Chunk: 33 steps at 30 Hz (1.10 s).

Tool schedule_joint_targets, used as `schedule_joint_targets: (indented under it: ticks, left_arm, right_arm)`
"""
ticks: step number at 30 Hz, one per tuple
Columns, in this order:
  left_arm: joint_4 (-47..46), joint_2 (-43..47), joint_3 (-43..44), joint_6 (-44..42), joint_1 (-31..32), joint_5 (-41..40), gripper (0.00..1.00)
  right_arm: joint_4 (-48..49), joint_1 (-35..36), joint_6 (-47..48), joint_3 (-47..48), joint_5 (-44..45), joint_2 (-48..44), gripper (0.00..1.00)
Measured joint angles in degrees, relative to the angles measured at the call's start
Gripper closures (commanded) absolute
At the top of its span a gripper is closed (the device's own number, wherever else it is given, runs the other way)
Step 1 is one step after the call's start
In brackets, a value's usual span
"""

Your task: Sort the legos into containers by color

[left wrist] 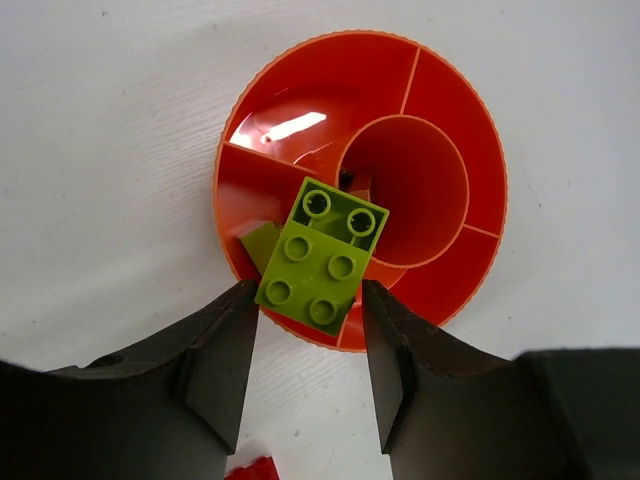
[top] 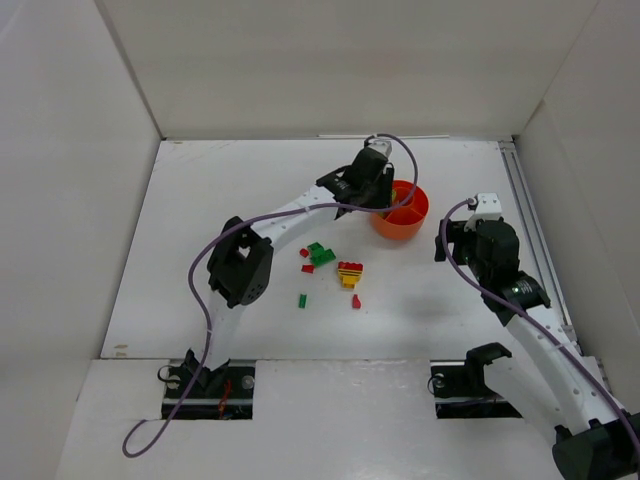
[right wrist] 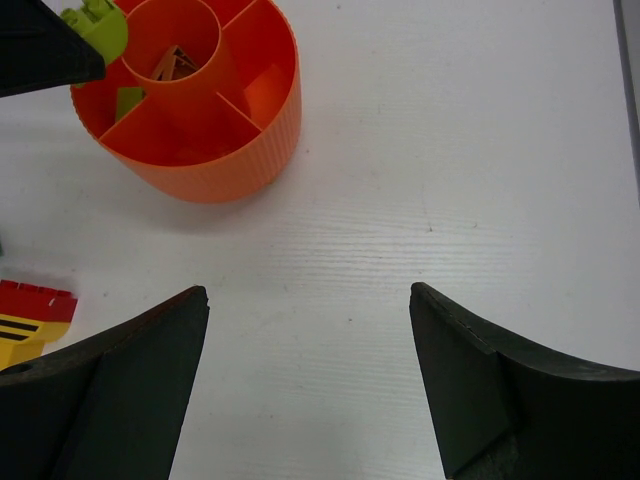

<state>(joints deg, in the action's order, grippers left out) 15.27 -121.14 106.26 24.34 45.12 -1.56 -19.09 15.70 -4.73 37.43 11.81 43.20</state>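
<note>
The green cluster's far brick (top: 315, 248) is still loose, and my right gripper crosses to the left in the top view and descends onto it next.
The orange divided bowl (top: 404, 228) stands right of centre on the table. My left gripper (top: 384, 196) hovers over its left rim. In the left wrist view the gripper (left wrist: 310, 300) pinches the lower end of a lime-green brick (left wrist: 322, 257) between its fingertips, above the bowl (left wrist: 430, 90). A smaller lime piece (left wrist: 262, 245) lies in the compartment below it. A brown piece (right wrist: 175, 62) lies in the central cup. My right gripper (top: 447, 240) is open and empty over bare table (right wrist: 308, 300), to the right of the bowl (right wrist: 220, 170).
Loose bricks lie left of and in front of the bowl: a green cluster (top: 320, 253), a red-and-yellow stack (top: 350, 272), small red bricks (top: 307, 268) (top: 356, 301) and a small green one (top: 302, 300). White walls enclose the table.
</note>
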Motion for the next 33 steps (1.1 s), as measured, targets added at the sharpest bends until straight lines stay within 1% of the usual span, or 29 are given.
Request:
schedule_joint_targets:
  ticks: [4, 5, 14, 16, 17, 18, 19, 20, 21, 23, 25, 30, 33]
  left_arm:
    - [0.63, -0.22, 0.07, 0.20, -0.24, 0.09, 0.51]
    - [0.68, -0.22, 0.20, 0.20, -0.24, 0.13, 0.46]
    - [0.85, -0.22, 0.39, 0.39, -0.24, 1.07, 0.40]
    - [0.83, -0.22, 0.39, 0.35, -0.24, 1.16, 0.34]
    - [0.83, -0.20, 0.39, 0.35, -0.24, 1.16, 0.25]
    - [0.87, -0.17, 0.39, 0.20, -0.24, 1.09, 0.18]
    - [0.66, 0.04, 0.09, 0.15, -0.24, 1.05, 0.11]
    - [0.61, 0.52, -0.63, 0.09, -0.24, 0.87, 0.08]
    - [0.50, 1.51, -1.97, 0.09, -0.24, 0.52, 0.00]
    - [0.48, 4.42, -5.55, 0.04, -0.24, -0.61, 0.00]
    - [0.44, 8.98, -10.91, 0.09, -0.24, -2.21, 0.00]
    - [-1.03, 25.83, -27.21, 1.05, -0.61, -6.16, 0.00]
    - [-3.87, 38.16, -38.51, 2.97, -1.73, -7.93, 0.00]
  right_arm:
    - [0.00, 0.00, 0.00, 0.00, -0.02, 0.00, 0.13]
    - [0.00, 0.02, 0.00, 0.00, -0.02, 0.00, 0.13]
    - [0.00, 0.02, 0.00, 0.00, -0.07, 0.00, 0.13]
    - [0.00, 0.02, 0.02, 0.00, -0.20, -0.02, 0.13]
    - [0.00, 0.02, 0.04, 0.00, -0.31, -0.04, 0.13]
    - [0.00, 0.00, 0.11, 0.00, -0.52, -0.07, 0.13]
    - [0.04, 0.00, 0.24, 0.00, -0.74, -0.07, 0.13]
    - [0.07, 0.02, 0.46, 0.00, -1.07, -0.07, 0.13]
    - [0.07, 0.02, 0.59, 0.00, -1.40, -0.07, 0.13]
    - [0.28, 0.00, 1.14, -0.09, -2.60, -0.07, 0.13]
    - [0.83, 0.00, 2.16, -0.37, -4.94, -0.20, 0.13]
    - [3.93, 0.48, 5.79, -1.92, -13.86, -0.20, 0.13]
    - [5.97, 3.74, 8.24, -1.90, -18.18, 1.79, 0.13]
